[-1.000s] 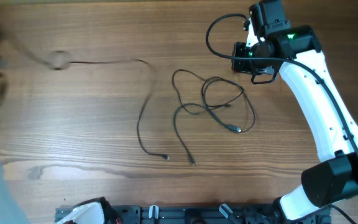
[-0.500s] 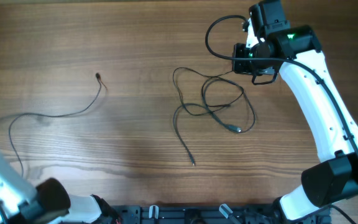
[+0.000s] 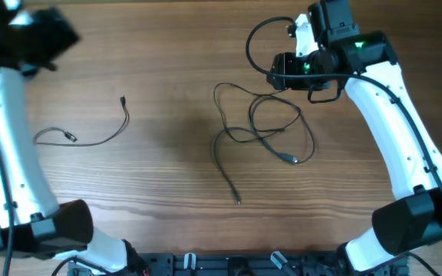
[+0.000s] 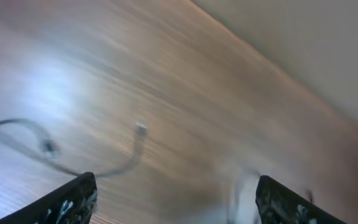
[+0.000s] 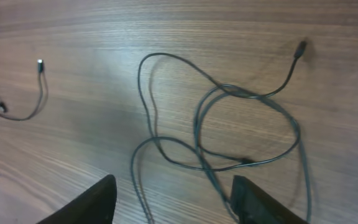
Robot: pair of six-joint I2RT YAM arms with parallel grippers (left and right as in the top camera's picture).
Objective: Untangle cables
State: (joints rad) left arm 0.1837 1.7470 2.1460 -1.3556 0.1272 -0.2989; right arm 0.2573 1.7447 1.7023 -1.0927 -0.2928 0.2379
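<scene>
I should swing my left gripper across and down onto the tangle's side bend [image 3: 216,144], because it bulges onto bare table below my gripper and to its right in the overhead view.
A tangle of thin dark cables [image 3: 261,123] lies in loops at the table's middle right, with loose ends at the front [image 3: 238,201] and right [image 3: 290,159]. One separate cable [image 3: 102,136] lies apart on the left. My right gripper [image 3: 273,75] hovers over the tangle's upper edge, open. In the right wrist view the loops [image 5: 229,124] spread ahead of its empty gripper [image 5: 173,199], and strands run under the gap. My left gripper [image 3: 41,34] is up at the far left corner, open and empty [image 4: 176,205]. The separate cable [image 4: 126,165] shows blurred below it.
The right arm's own black hose [image 3: 255,38] loops beside its wrist at the back. A black rail with fittings [image 3: 229,264] runs along the table's front edge. The left arm's white link [image 3: 10,146] crosses the left side of the table.
My left arm has come down at the far left corner. The separate cable has settled on the left. My right gripper has opened and shifted slightly left.
</scene>
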